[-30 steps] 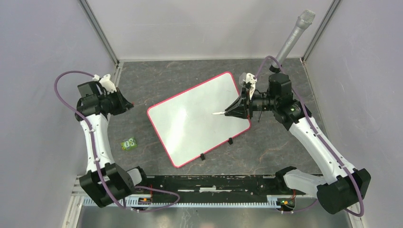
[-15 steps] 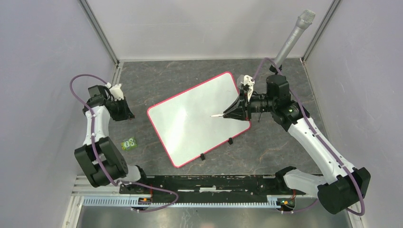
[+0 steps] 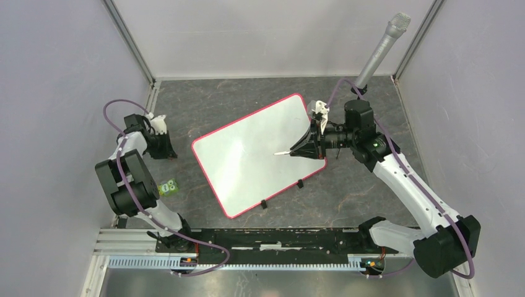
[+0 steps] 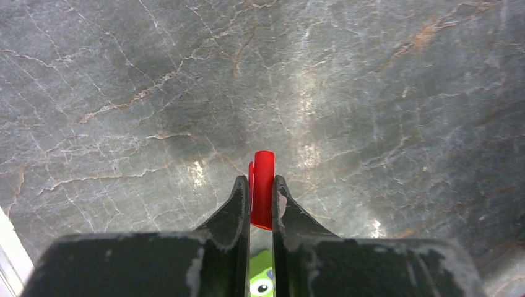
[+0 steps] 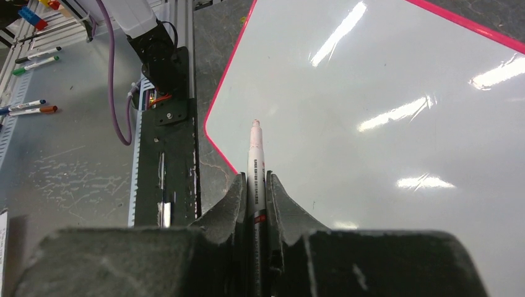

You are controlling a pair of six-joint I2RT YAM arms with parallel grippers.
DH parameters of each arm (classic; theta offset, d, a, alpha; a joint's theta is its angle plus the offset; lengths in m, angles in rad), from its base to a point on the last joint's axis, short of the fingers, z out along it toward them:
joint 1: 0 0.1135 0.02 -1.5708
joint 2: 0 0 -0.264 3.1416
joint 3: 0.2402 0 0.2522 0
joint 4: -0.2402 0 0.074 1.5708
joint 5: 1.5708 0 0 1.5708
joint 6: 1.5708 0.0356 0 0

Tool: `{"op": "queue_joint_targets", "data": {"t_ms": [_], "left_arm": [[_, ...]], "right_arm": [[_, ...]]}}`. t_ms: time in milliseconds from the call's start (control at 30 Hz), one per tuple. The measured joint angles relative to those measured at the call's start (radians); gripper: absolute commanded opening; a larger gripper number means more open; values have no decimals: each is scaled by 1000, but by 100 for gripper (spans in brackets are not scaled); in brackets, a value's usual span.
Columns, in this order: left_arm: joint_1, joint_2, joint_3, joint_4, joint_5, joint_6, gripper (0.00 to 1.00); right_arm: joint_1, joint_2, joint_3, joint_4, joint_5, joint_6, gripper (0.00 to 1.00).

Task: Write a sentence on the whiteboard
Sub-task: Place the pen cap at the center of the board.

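Observation:
The bare tabletop (image 3: 175, 164) beside the green owl-shaped object lies clear of the whiteboard (image 3: 247, 162), so I need to lower my left gripper onto that spot next and release the red marker cap.
The whiteboard (image 3: 247, 162) lies tilted on the dark stone table, pink-framed, with two black clips on its near edge. Its white surface (image 5: 384, 161) is blank; the sentence is not in view. My right gripper (image 3: 304, 148) hovers over the board's right part, shut on a white marker (image 5: 255, 154) whose bare tip (image 3: 282, 151) points left above the board. My left gripper (image 3: 166, 150) is off the board's left side, low over the bare table, shut on a red marker cap (image 4: 264, 167).
A small green card (image 3: 168, 186) lies on the table left of the board. A grey microphone-like rod (image 3: 382, 48) leans in at the back right. The black rail (image 3: 278, 238) runs along the front. Spare markers (image 5: 30, 59) lie beyond it.
The left arm has reached down, its elbow swinging towards the back, and its gripper with the cap has shifted slightly nearer. The right gripper with the marker has edged a little left.

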Motion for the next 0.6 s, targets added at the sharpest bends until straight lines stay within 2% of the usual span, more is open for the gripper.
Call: {"op": "queue_joint_targets", "data": {"t_ms": [300, 600], "left_arm": [[0, 79, -3, 40, -42, 50, 19], [0, 90, -27, 58, -60, 87, 33]], "right_arm": [[0, 8, -20, 5, -8, 1, 0], [0, 9, -26, 11, -19, 7, 0]]}}
